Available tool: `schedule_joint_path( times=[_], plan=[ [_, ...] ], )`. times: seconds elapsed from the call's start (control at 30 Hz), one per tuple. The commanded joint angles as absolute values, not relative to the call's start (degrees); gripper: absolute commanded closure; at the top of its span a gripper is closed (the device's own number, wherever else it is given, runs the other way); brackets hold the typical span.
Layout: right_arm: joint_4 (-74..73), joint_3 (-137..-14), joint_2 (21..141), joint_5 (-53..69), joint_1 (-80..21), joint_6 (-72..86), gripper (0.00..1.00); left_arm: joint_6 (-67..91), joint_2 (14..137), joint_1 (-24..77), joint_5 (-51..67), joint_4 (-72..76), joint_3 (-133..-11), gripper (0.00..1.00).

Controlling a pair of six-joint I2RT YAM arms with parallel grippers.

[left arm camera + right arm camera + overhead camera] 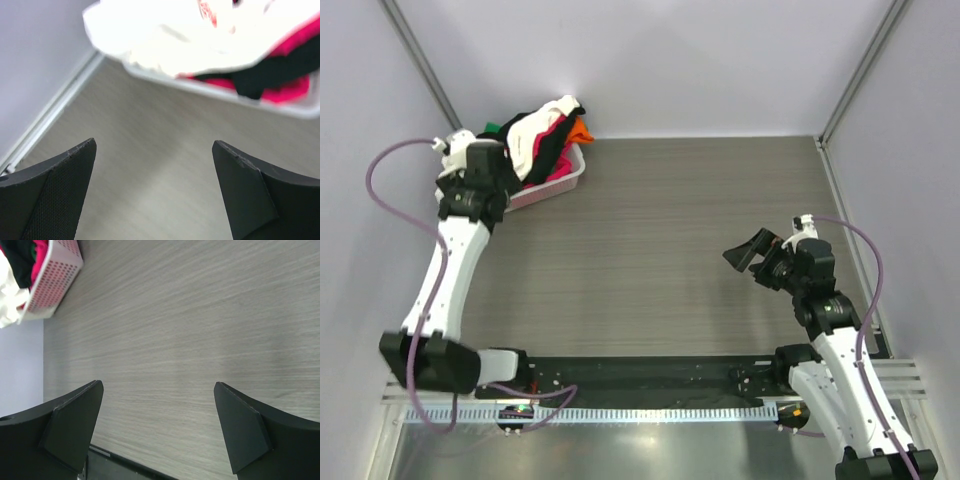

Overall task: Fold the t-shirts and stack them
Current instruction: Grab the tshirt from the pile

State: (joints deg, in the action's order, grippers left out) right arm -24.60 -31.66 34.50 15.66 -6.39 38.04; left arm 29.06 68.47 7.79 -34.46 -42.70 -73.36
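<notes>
I will next move my left gripper down and to its left in the top view to pinch the white tee's corner (118, 44), because that corner hangs over the bin's rim there.
The t-shirts lie in a crumpled pile in a small white bin (572, 178) at the table's far left corner. The white tee (535, 130) with red print is on top, over black, magenta (560, 162), orange (580, 131) and green (492, 128) ones. My left gripper (506, 166) is open and empty, right beside the bin's near left side. In the left wrist view the white tee (170, 35) hangs over the rim (300, 111), just beyond my left gripper (154, 145). My right gripper (748, 250) is open and empty over bare table at the right (158, 385).
Grey walls close in the table on the left, back and right. A metal rail (840, 200) runs along the right edge. A black base strip (650, 375) lies between the arm bases at the near edge. The bin also shows in the right wrist view (55, 275).
</notes>
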Motion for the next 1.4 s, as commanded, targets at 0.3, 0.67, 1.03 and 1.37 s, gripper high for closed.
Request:
schedule_joint_path(
  times=[0.3, 0.67, 1.03, 1.37],
  plan=[
    [-27.16, -27.86, 31.64, 22.32, -6.68, 36.04, 0.00, 34.19, 100.36, -11.24, -23.31, -43.69, -97.12, 0.02],
    [-25.49, -24.70, 33.92, 22.24, -6.77, 34.72, 0.00, 34.80, 107.66, -18.19, -13.10, -34.46, -92.11, 0.08],
    [-25.40, -24.61, 33.75, 22.32, -6.77, 35.16, 0.00, 36.65, 104.07, -18.28, -13.45, -34.81, -96.68, 0.99],
    [-26.80, -28.65, 32.00, 24.26, -6.77, 36.56, 0.00, 44.38, 90.01, -11.79, -10.46, -37.70, -105.55, 1.00]
  ],
)
